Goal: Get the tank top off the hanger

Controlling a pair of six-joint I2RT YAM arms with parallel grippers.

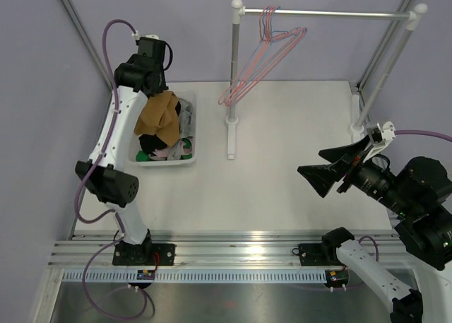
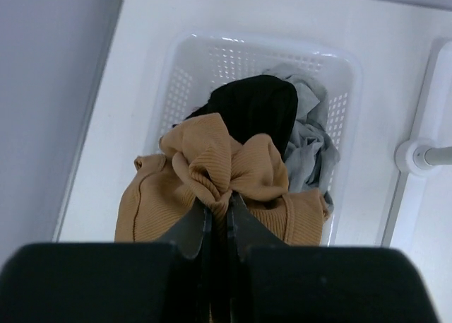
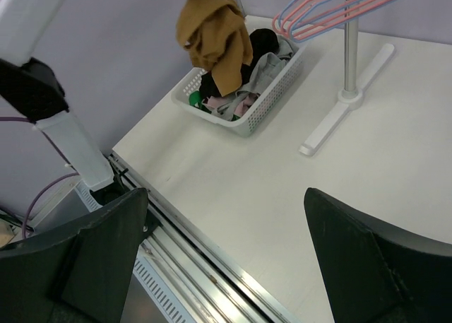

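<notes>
The tank top hangs above the white basket. It goes straight down into the basket in my left gripper next, onto the black and grey clothes (image 2: 274,122).
The tank top (image 1: 159,118), tan and ribbed, hangs bunched from my left gripper (image 1: 159,91), which is shut on its upper fold. It dangles over the white basket (image 1: 193,125), apart from the hangers. In the left wrist view the fingers (image 2: 189,227) pinch the tan fabric (image 2: 226,160) at the gripper (image 2: 219,206). Several pink hangers (image 1: 261,61) hang bare on the rail at the back. My right gripper (image 1: 309,162) stands open over the table's right side with nothing in it. The right wrist view shows that gripper (image 3: 226,196), the tank top (image 3: 212,33) and the hangers (image 3: 332,5).
The basket (image 2: 342,68) holds black, grey, pink and green clothes. A white rack with a top rail (image 1: 325,13) and a footed post (image 1: 231,136) stands at the back. An aluminium rail (image 1: 233,252) runs along the near table edge.
</notes>
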